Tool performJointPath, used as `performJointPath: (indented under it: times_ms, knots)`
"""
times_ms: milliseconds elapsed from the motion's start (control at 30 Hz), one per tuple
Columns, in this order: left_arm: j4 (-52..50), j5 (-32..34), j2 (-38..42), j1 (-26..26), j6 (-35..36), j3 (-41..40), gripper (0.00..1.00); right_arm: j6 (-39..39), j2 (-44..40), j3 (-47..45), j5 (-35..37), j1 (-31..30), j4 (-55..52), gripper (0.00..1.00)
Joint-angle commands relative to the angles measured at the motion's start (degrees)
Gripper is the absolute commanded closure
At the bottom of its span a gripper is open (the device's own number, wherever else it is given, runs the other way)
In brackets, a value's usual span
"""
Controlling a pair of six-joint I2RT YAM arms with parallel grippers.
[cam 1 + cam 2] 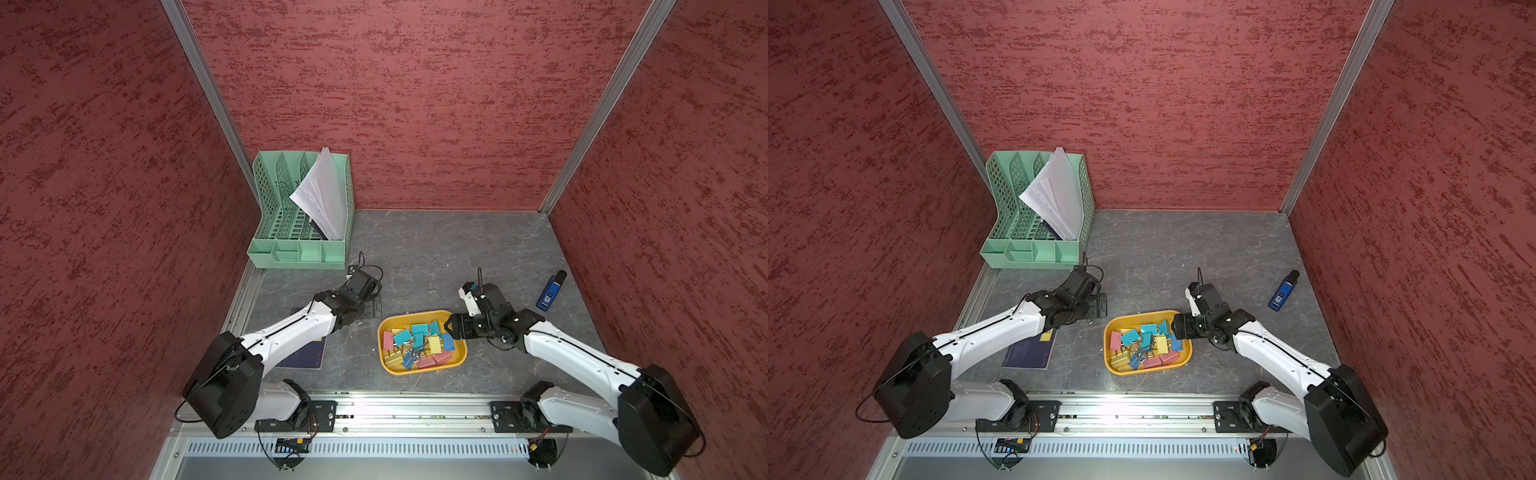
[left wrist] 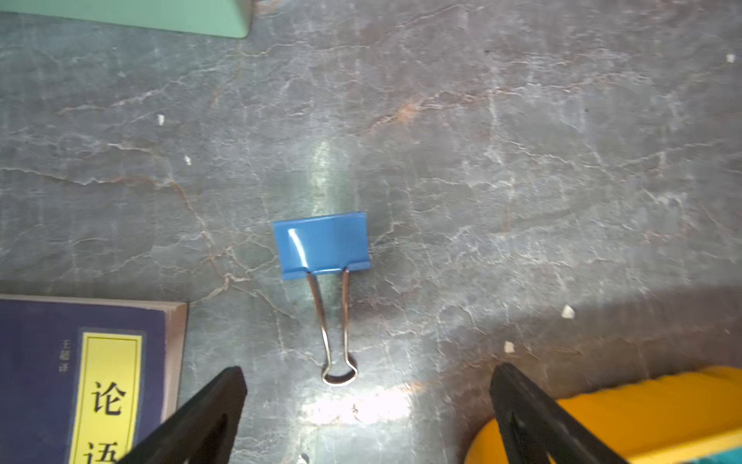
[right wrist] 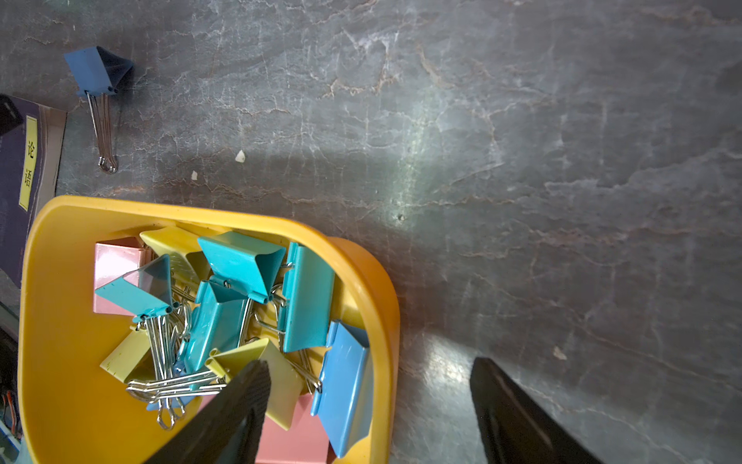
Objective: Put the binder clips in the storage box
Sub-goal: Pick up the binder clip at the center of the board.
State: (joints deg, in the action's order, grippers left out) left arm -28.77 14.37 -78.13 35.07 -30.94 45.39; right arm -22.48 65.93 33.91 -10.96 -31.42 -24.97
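Observation:
I will lower my left gripper a little outward next, until its fingers are on both sides of the clip's blue body [image 2: 323, 246], because the body is beyond the clip's wire handles, outward and below.
One blue binder clip [image 2: 321, 243] lies on the grey table with its wire handles pointing at my left gripper [image 2: 367, 369]. That gripper is open and empty, its fingertips on either side of the handle loop and a little short of it. The same clip [image 3: 96, 70] shows in the right wrist view, beside the book. The yellow-orange storage box [image 1: 419, 371] holds several teal, yellow, pink and blue binder clips [image 3: 241, 257]. My right gripper [image 3: 369, 363] is open and empty above the box's right rim, one finger over the clips and the other over the table.
A dark blue book [image 1: 303, 353] with a yellow label lies left of the box, partly under the left arm. A mint-green file organizer [image 1: 299, 253] with papers stands at the back left. A blue bottle [image 1: 550, 291] lies at the right.

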Motion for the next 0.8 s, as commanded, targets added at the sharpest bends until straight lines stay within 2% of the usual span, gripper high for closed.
performJointPath:
  times_ms: [0, 200, 433, 567, 767]
  knots:
    - [3.36, 1.54, -4.59, -1.18, -1.57, 1.43, 0.00, 0.33, 0.25, 1.25, -0.64, -0.50, 1.39, 0.16]
    - [4.27, 1.94, -13.88, -2.90, -1.32, 6.40, 0.00, 0.44, 0.08, 1.25, -0.60, -0.57, 1.07, 0.16]
    - [5.40, 1.62, -19.63, -5.57, -1.14, 8.93, 0.00, 0.68, -0.45, 1.03, -0.21, -0.57, 0.45, 0.16]
    - [6.37, 1.25, -20.05, -6.39, -1.06, 7.97, 0.08, 0.84, -0.54, 0.98, -0.03, -0.57, 0.21, 0.16]
    - [8.31, 0.44, -19.52, -7.12, -0.47, 6.65, 0.30, 0.95, -0.45, 1.16, 0.24, -0.57, -0.14, 0.16]
